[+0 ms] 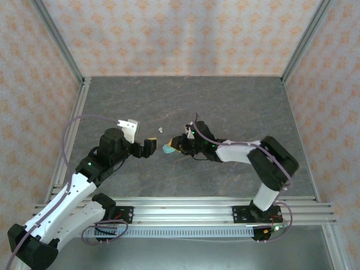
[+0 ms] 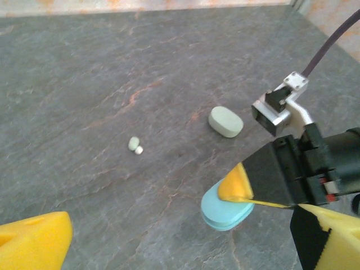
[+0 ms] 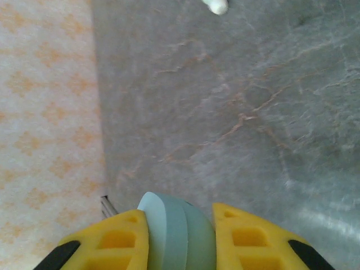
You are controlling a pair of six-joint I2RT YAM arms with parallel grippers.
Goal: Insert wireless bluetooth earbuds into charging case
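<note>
My right gripper holds the blue case (image 1: 167,148) (image 3: 179,233) and will lower and move slightly away from my base to release it on the grey table.
A light blue oval charging case (image 2: 224,211) hangs just above the table, closed, pinched on its flat sides by the yellow fingers (image 2: 235,184) of my right gripper (image 3: 180,239), which is shut on it. From above, the case (image 1: 167,148) sits at the tip of that gripper (image 1: 176,145). Two tiny pale earbuds (image 2: 135,145) lie together on the grey table, left of and beyond the case; they show as a white speck (image 1: 161,129) from above. My left gripper (image 1: 145,147) stands open and empty just left of the case, its yellow pads (image 2: 34,242) spread wide.
A second oval case (image 2: 225,121), pale mint, lies flat on the table beyond the held one. Patterned walls (image 1: 180,34) close in the grey table (image 1: 236,101) on three sides. Aluminium rails (image 1: 185,211) run along the near edge.
</note>
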